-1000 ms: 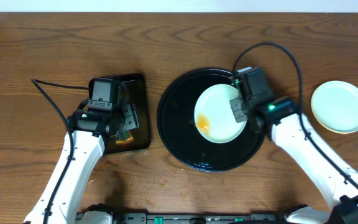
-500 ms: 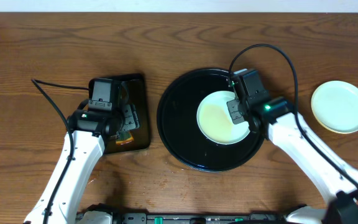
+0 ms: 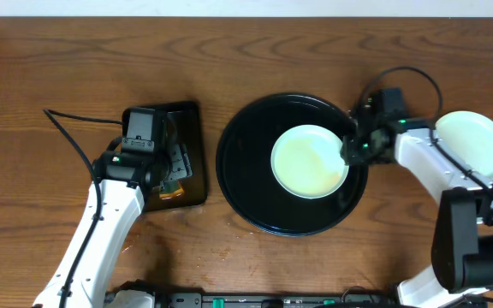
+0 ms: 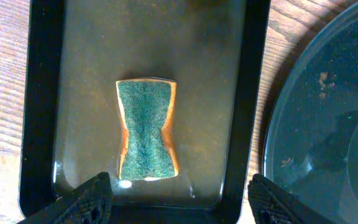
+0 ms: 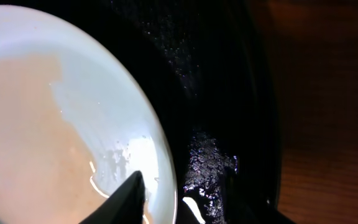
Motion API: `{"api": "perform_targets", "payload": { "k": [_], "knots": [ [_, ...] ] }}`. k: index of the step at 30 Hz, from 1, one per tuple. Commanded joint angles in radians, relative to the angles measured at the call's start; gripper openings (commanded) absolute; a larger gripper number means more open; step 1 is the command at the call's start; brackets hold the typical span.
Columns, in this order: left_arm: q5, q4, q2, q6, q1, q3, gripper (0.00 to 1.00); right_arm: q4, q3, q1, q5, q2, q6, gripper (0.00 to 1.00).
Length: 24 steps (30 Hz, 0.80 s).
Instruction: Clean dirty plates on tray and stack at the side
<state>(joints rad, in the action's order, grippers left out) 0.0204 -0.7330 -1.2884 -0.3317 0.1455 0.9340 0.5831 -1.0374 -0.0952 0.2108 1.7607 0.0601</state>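
My right gripper moves down a little toward the tray next, then closes on the plate's rim already between its open fingers.
One plate [image 3: 306, 161], pale with a mint rim and a pale orange centre, lies flat on the round black tray [image 3: 246, 171]. A pale orange film shows on it. My right gripper [image 3: 352, 151] is at its right rim. In the right wrist view the gripper [image 5: 185, 200] is open and straddles the rim of the plate [image 5: 73, 112]: one finger lies over the plate, the other over the tray [image 5: 229, 93]. Plates [image 3: 478, 141] are stacked on the table at the right, mint on top with a yellow edge below. My left gripper [image 4: 179, 208] is open and empty.
A green and orange sponge [image 4: 146, 129] lies in the wet rectangular black tray [image 4: 92, 62] left of the round tray [image 4: 316, 124], under my left gripper [image 3: 171, 164]. My right arm partly covers the stacked plates. A black cable [image 3: 75, 128] runs along my left arm.
The plate showed an orange smear a second ago and now shows it spread out over the plate. My right gripper moved from over the plate to its right rim, the arm swinging right. The left arm is still.
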Motion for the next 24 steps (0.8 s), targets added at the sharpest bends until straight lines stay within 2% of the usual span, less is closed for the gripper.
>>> {"api": "perform_targets", "payload": {
  "k": [1, 3, 5, 10, 14, 22, 24],
  "knots": [
    [-0.002, -0.002, 0.002, 0.018, -0.004, 0.019, 0.72, 0.0, 0.005, 0.009, 0.108, 0.026, -0.039, 0.33],
    [-0.002, -0.003, 0.002, 0.018, -0.004, 0.019, 0.72, -0.006, 0.005, 0.006, 0.109, 0.056, -0.039, 0.33],
    [-0.002, -0.003, 0.002, 0.018, -0.004, 0.019, 0.72, -0.016, 0.005, 0.003, 0.108, 0.094, -0.039, 0.28],
    [-0.002, -0.003, 0.002, 0.018, -0.004, 0.019, 0.72, -0.039, 0.005, 0.003, 0.1, 0.142, -0.008, 0.02],
    [-0.002, -0.003, 0.002, 0.018, -0.004, 0.019, 0.72, -0.047, 0.003, 0.003, 0.092, 0.111, -0.002, 0.01],
    [-0.002, -0.003, 0.002, 0.018, -0.004, 0.019, 0.73, -0.027, 0.003, -0.047, 0.005, -0.12, -0.006, 0.01],
    [-0.002, -0.003, 0.002, 0.018, -0.004, 0.019, 0.77, -0.022, 0.003, -0.08, -0.039, -0.177, -0.005, 0.01]
  ]
}}
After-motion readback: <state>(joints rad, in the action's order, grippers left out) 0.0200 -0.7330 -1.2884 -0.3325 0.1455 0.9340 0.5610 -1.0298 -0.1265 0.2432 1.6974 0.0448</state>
